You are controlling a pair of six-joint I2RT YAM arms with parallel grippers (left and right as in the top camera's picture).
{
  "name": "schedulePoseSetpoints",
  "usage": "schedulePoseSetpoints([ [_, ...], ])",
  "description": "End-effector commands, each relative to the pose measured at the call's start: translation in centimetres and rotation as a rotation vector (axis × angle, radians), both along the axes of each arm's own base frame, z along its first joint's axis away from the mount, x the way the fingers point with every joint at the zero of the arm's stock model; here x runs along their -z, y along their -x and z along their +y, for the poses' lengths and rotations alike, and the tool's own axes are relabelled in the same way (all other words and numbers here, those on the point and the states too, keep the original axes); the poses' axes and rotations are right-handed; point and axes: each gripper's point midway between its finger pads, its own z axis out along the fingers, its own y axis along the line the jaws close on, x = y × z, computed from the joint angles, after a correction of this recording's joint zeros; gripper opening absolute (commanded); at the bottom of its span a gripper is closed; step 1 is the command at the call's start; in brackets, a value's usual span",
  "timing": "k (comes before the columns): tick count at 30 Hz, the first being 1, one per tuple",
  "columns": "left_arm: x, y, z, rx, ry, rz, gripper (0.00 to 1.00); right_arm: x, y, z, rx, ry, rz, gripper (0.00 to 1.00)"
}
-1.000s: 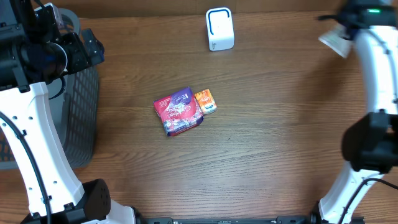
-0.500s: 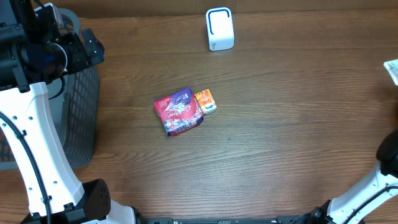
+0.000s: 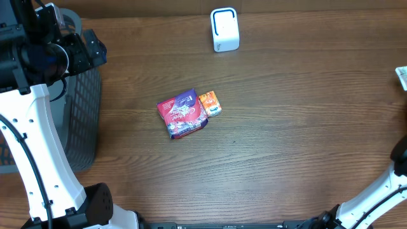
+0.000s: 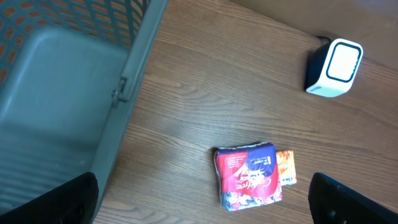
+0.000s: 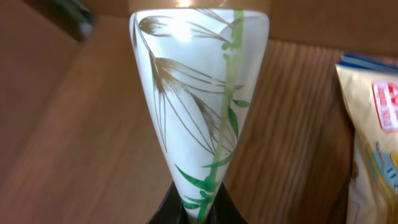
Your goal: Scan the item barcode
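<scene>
The right gripper moves to the right in the right wrist view next and releases the white tube on the bare tabletop (image 5: 303, 132) beside the yellowish snack bag.
My right gripper (image 5: 199, 214) is shut on the narrow end of a white tube printed with green bamboo leaves (image 5: 199, 93), which stands up in the right wrist view. Overhead, only a corner of that white tube (image 3: 402, 76) shows at the right edge, and the right gripper itself is out of that view. The white scanner with a blue-rimmed window (image 3: 224, 29) stands at the table's far middle, also seen from the left wrist as the scanner (image 4: 334, 67). My left gripper (image 3: 89, 54) hangs open over the basket, its dark fingertips (image 4: 62, 202) wide apart and holding nothing.
A grey mesh basket (image 3: 82, 121) stands at the left, its rim (image 4: 134, 62) under my left wrist. A red-and-purple packet (image 3: 182, 113) and a small orange packet (image 3: 210, 103) lie side by side mid-table. A yellowish snack bag (image 5: 376, 124) lies beside the held tube.
The right arm has swung from the top right out past the right edge of the overhead view, carrying the white tube. The left arm has not moved.
</scene>
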Motion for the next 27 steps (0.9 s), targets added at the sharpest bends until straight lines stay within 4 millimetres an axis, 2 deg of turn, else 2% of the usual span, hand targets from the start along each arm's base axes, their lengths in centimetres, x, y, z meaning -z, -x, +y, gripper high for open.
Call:
schedulePoseSetpoints([
  [1,-0.6,0.0,0.0,0.001,-0.013,-0.019,1.0,2.0,1.5,-1.7,0.147,0.01,0.025,0.04],
  [4,-0.6,0.0,0.0,0.001,-0.013,-0.019,1.0,3.1,2.2,-2.3,0.177,0.017,0.058,0.04],
  [11,-0.6,0.0,0.0,0.001,-0.013,-0.019,1.0,3.3,4.2,-3.9,0.209,0.036,0.1,0.04],
  [12,-0.6,0.0,0.0,0.001,-0.013,-0.019,1.0,3.3,4.5,-4.1,0.201,0.041,0.116,0.12],
  [14,-0.6,0.0,0.0,0.001,-0.013,-0.019,1.0,3.3,4.9,-4.4,0.183,0.051,0.141,0.35],
  [17,-0.6,0.0,0.0,0.001,-0.013,-0.019,1.0,2.7,5.6,-4.7,0.162,0.065,0.176,0.35],
  [18,-0.6,0.0,0.0,0.001,-0.013,-0.019,1.0,2.3,5.9,-4.7,0.166,0.064,0.175,0.37],
  [21,-0.6,0.0,0.0,0.001,-0.013,-0.019,1.0,-0.1,6.1,-4.7,0.171,0.083,0.148,0.57],
  [25,-0.6,0.0,0.0,0.001,-0.013,-0.019,1.0,-5.1,5.9,-3.9,0.156,0.131,0.08,0.61],
  [27,-0.6,0.0,0.0,0.001,-0.013,-0.019,1.0,-8.5,5.1,-2.6,0.107,0.141,0.004,0.64],
])
